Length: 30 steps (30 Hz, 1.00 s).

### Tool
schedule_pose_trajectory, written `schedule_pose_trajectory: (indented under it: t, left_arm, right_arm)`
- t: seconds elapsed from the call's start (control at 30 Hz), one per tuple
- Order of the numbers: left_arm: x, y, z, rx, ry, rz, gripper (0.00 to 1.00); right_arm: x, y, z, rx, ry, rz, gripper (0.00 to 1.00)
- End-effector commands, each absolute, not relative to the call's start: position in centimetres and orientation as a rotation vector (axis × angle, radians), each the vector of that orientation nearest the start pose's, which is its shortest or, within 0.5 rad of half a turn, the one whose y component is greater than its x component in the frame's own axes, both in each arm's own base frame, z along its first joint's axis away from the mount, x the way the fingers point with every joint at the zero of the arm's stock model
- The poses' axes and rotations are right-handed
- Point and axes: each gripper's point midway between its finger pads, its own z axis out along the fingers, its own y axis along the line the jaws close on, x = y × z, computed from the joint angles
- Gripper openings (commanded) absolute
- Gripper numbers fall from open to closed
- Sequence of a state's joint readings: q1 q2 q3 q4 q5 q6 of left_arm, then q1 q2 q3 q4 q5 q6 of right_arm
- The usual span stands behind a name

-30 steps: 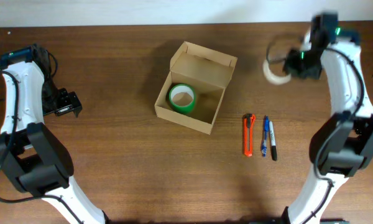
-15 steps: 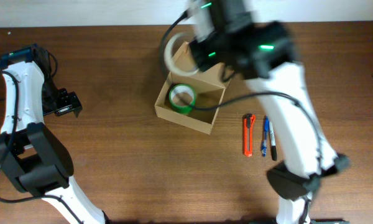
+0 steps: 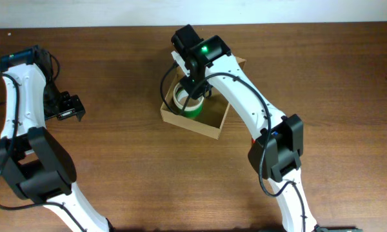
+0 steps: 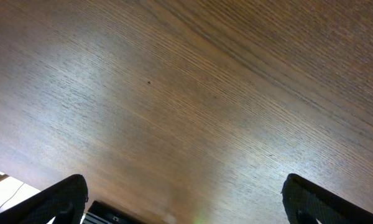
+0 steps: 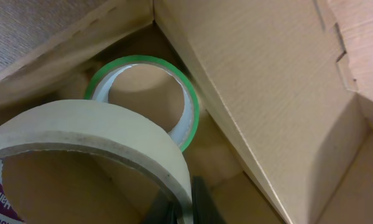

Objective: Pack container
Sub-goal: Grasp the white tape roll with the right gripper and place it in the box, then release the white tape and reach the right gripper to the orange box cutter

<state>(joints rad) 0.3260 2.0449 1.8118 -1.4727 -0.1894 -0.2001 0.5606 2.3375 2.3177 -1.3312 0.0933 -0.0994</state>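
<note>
To get the cream roll onto the green tape roll, my right gripper needs to lower farther inside the box first, then open.
The container (image 3: 192,124) is an open tan cardboard box in the middle of the table, its flap lid standing up at the back. Inside it lies a green tape roll (image 3: 186,105) (image 5: 189,106) flat on the floor. My right gripper (image 3: 195,82) (image 5: 188,204) is shut on the wall of a cream tape roll (image 3: 164,84) (image 5: 99,134), which it holds just above the green roll at the box's left end. The box's inner wall (image 5: 267,93) rises close beside it. Far to the left, my left gripper (image 3: 68,107) (image 4: 199,205) hangs open over bare wood.
The right arm stretches across the table from the right and covers the area to the right of the box. A sliver of an orange cutter (image 3: 253,138) shows beside the arm. In the left wrist view the table's edge (image 4: 25,186) is close.
The right arm has swung left from the far right with the cream roll and is now over the box's left end. The left arm has not moved.
</note>
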Motion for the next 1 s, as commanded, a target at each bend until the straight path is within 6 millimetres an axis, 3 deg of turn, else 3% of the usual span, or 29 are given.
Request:
schedule_pose_trajectory:
  t: [0.0,0.33,0.5,0.57,0.67,0.73,0.77,0.87,0.93,0.97]
  left_arm:
    - [33.0,14.6,10.7,-0.816,3.18,0.282,1.0]
    - [33.0,14.6,10.8,-0.815,3.18,0.283,1.0]
    - [33.0,14.6,10.7,-0.816,3.18,0.282,1.0]
    - [33.0,14.6,10.8,-0.816,3.181,0.283,1.0]
    - [33.0,14.6,10.8,-0.815,3.18,0.283,1.0]
    - [33.0,14.6,10.8,-0.816,3.181,0.283,1.0]
    - [33.0,14.6,10.8,-0.816,3.181,0.283,1.0]
    - [33.0,14.6,10.8,-0.815,3.18,0.283,1.0]
    - [33.0,14.6,10.8,-0.815,3.18,0.283,1.0]
    - [33.0,14.6,10.8,-0.815,3.18,0.283,1.0]
  right_arm:
    - [43.7,25.3,10.0,-0.892,2.802,-0.048,0.04]
    - [44.5,25.9,7.2,-0.878,2.827,-0.024,0.04]
    - [46.0,25.5,7.2,-0.812,2.801,-0.016,0.05]
    - [46.4,25.3,7.2,-0.798,2.797,-0.014,0.1]
    - [46.2,24.8,7.1,-0.799,2.813,-0.021,0.35]
    - [45.8,24.4,7.4,-0.804,2.831,-0.028,0.37]
    - [45.5,24.3,7.8,-0.807,2.838,-0.031,0.37]
    - [45.4,24.7,12.3,-0.793,2.766,-0.004,0.42]
    - [45.6,24.9,17.1,-0.767,2.669,0.014,0.43]
    - [45.6,24.7,20.4,-0.743,2.6,0.008,0.45]
